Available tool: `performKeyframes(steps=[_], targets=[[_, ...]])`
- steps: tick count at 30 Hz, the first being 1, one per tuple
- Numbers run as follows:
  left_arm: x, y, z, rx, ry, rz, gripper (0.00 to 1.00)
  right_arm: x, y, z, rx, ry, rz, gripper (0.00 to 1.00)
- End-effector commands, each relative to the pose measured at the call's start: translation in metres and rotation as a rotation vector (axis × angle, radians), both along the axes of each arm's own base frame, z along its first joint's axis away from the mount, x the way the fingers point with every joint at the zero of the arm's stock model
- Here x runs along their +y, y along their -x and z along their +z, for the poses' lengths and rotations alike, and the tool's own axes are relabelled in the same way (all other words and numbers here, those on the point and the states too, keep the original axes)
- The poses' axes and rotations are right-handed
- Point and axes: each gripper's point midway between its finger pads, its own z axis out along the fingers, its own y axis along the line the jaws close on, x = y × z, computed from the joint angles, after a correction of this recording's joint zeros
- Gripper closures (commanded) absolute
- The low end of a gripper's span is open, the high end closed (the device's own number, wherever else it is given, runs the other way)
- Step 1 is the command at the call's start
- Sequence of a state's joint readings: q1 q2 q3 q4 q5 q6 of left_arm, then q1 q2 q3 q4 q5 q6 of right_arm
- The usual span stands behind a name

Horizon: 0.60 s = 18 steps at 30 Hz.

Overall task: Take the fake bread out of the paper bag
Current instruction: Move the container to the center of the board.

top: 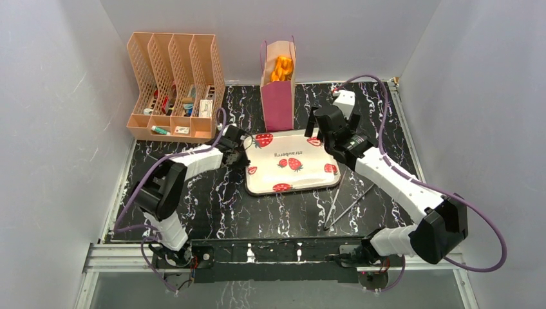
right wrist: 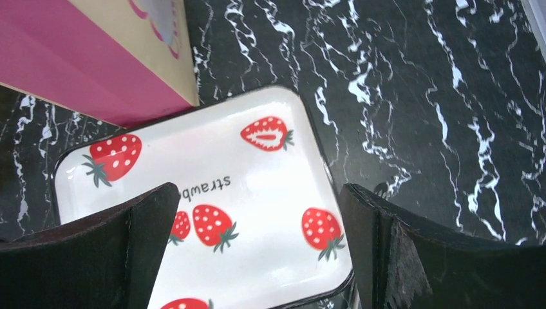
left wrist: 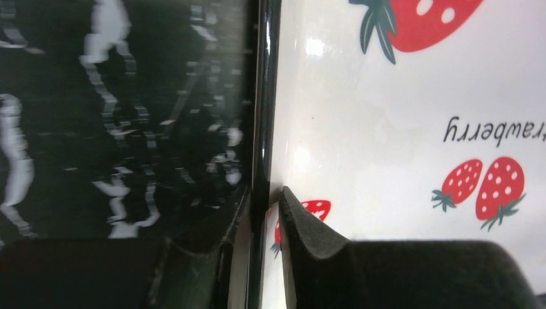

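My left gripper slides the tray toward the cutlery next, to the right in the top view, and releases it, since its fingers hold the tray's black rim.
The paper bag [top: 278,90] stands upright at the back middle, magenta side toward me, with golden-orange fake bread [top: 281,67] showing in its open top. Its magenta side and a cream edge show in the right wrist view [right wrist: 90,58]. A white strawberry tray [top: 302,170] lies in front of it. My left gripper [top: 246,154] is at the tray's left edge. In the left wrist view it [left wrist: 265,193] is shut on the tray's black rim [left wrist: 264,116]. My right gripper [top: 320,132] hovers open and empty over the tray's far right corner [right wrist: 257,193].
A peach plastic file rack [top: 174,87] with small items stands at the back left. A pair of open metal tongs lies at the front right of the tray. Grey walls close in on three sides. The table top is black marble [right wrist: 418,96].
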State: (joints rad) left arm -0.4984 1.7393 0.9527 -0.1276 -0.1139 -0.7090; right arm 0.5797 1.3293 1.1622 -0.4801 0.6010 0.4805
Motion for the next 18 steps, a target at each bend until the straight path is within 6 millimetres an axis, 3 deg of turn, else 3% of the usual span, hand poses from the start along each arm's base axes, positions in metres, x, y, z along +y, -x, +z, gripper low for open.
performKeyframes(steps=[1, 6, 11, 14, 18], targets=[[-0.018, 0.088, -0.06, 0.355, -0.029, -0.116, 1.0, -0.024, 0.016, 0.0, -0.015, -0.048, -0.119, 0.02], [-0.042, 0.088, -0.069, 0.369, -0.047, -0.171, 1.0, -0.041, 0.035, -0.018, 0.013, -0.09, -0.228, 0.02], [-0.053, 0.082, -0.072, 0.367, -0.052, -0.188, 1.0, -0.041, 0.044, -0.023, 0.004, -0.171, -0.239, 0.02], [-0.055, 0.078, -0.074, 0.363, -0.056, -0.189, 1.0, -0.046, 0.054, -0.038, 0.049, -0.211, -0.306, 0.02], [-0.056, 0.072, -0.075, 0.352, -0.066, -0.179, 1.0, -0.055, 0.082, -0.072, 0.193, -0.229, -0.43, 0.02]])
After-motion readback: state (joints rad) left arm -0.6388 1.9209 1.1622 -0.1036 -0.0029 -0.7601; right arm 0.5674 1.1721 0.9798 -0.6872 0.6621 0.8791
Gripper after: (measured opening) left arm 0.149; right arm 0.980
